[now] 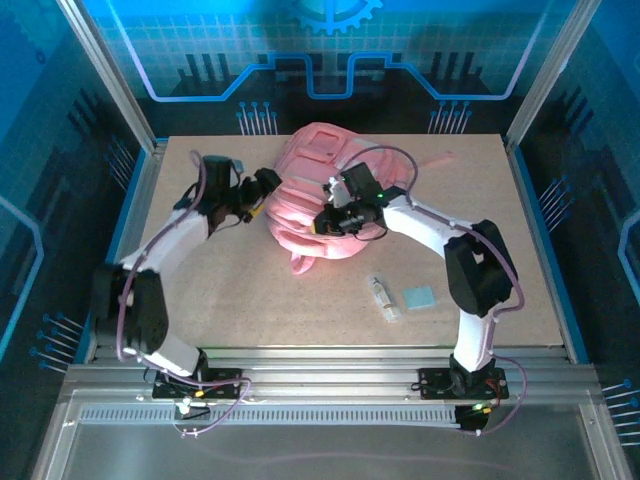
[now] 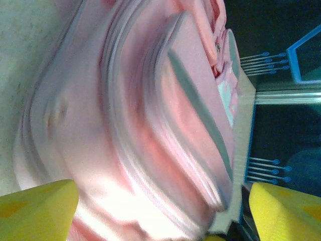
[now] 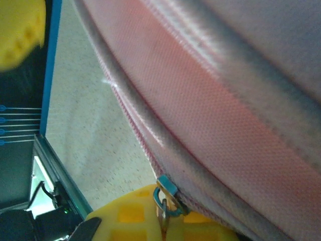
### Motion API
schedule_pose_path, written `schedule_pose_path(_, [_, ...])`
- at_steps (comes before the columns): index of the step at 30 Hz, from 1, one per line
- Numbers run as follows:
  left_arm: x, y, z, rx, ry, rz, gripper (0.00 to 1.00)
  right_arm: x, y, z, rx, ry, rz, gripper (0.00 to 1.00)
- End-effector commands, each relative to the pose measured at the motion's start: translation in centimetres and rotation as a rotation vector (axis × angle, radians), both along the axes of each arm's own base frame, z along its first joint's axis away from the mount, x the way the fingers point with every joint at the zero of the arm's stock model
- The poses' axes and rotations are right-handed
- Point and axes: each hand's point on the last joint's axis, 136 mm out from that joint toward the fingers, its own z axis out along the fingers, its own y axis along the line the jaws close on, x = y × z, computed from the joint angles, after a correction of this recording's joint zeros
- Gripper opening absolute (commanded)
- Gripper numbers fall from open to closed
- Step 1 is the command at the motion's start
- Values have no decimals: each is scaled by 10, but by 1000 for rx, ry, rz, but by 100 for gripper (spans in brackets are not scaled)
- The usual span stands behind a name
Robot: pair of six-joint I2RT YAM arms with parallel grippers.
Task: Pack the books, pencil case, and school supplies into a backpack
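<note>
The right gripper draws the pinched zipper pull along the near edge of the backpack to the right next and releases it there, since the backpack's side opposite my left gripper lies there.
The pink backpack [image 1: 318, 160] lies at the back middle of the table. My right gripper [image 1: 333, 222] rests on its near side, shut on the metal zipper pull [image 3: 164, 195]; in the right wrist view my right gripper [image 3: 163, 218] has the pull's tab pinched between its yellow fingers. My left gripper [image 1: 268, 188] sits at the bag's left edge. It stands open in the left wrist view [image 2: 163, 203], with the blurred backpack [image 2: 150, 125] between and ahead of its fingers. The whitish tube [image 1: 383, 297] and light-blue pad [image 1: 419, 297] lie near the front right. Books, pencil case and the dark grey item are out of view.
Bare tabletop [image 1: 230, 290] stretches in front of the bag and to the left. A pink strap [image 1: 300, 265] trails from the bag toward the front. Metal rails and blue walls frame the table. A blurred yellow shape [image 3: 17, 30] sits at the top left of the right wrist view.
</note>
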Motion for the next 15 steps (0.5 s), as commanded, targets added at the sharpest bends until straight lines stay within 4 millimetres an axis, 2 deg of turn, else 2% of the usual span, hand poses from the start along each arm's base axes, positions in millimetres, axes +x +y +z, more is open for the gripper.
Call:
schedule_pose_path(1, [-21, 3, -26, -113, 65, 146, 91, 10, 33, 35, 118, -64, 26, 0])
schedule_pose_path(3, [-29, 0, -37, -175, 78, 201, 91, 4, 42, 38, 125, -68, 41, 0])
schedule_pose_path(6, [-24, -8, -43, -213, 63, 245, 91, -8, 51, 42, 139, -57, 71, 0])
schedule_pose_path(12, [15, -35, -42, -257, 25, 216, 86, -39, 45, 34, 102, -38, 121, 0])
schedule_pose_path(13, [20, -39, -45, -242, 23, 205, 78, -43, 43, 30, 96, -30, 128, 0])
schedule_pose_path(15, [29, -46, -48, -229, 2, 185, 33, -52, 37, 22, 84, -15, 143, 0])
